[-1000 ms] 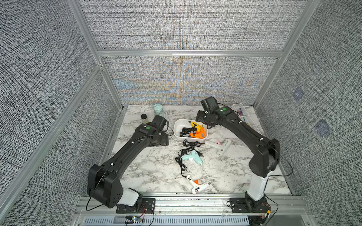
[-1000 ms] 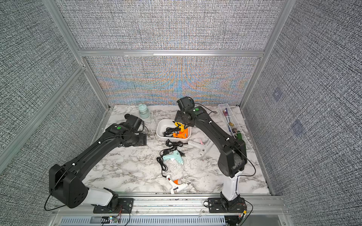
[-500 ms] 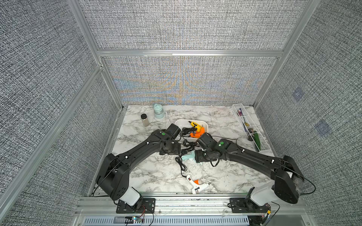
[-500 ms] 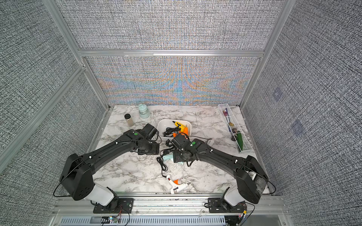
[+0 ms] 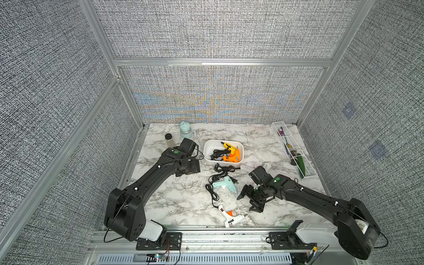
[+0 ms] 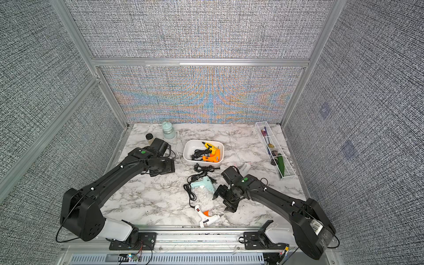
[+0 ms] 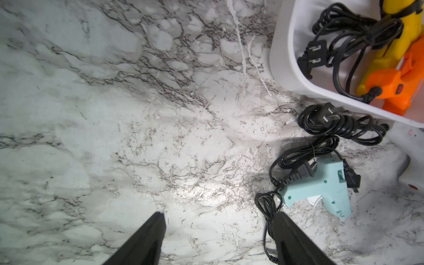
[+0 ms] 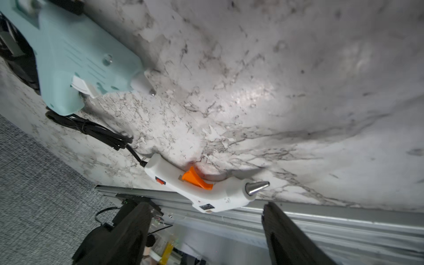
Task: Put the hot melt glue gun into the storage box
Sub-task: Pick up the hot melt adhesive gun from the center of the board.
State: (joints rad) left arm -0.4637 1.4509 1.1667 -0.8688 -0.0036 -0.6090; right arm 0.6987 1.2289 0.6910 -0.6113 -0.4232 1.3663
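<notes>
The white glue gun's nozzle end (image 5: 237, 219) (image 8: 238, 191) is below my right gripper, nearer the front bar, so my right gripper should next lower its open fingers back around that end and close.
The white storage box (image 5: 208, 148) (image 6: 188, 149) stands at mid back and holds a yellow and an orange glue gun (image 5: 231, 157) with black cords. A teal glue gun (image 5: 226, 185) (image 7: 325, 188) (image 8: 80, 57) lies mid table. A white glue gun (image 5: 230, 216) (image 6: 207, 216) (image 8: 206, 188) with an orange trigger lies by the front edge. My right gripper (image 5: 249, 202) (image 6: 223, 202) (image 8: 205, 206) hangs open just right of it, tips short of its body. My left gripper (image 5: 189, 168) (image 7: 219, 215) is open over bare marble, left of the box.
A clear divided tray (image 5: 291, 149) runs along the right wall. A teal jar (image 5: 185, 129) and a small black-capped bottle (image 5: 169, 140) stand at the back left. A coiled black cord (image 5: 223, 168) lies before the box. The front metal rail (image 5: 229, 229) borders the table.
My right gripper has come from above the box down past the teal gun to the front, beside the white gun, opening a little wider. The left gripper sank slightly and otherwise barely moved.
</notes>
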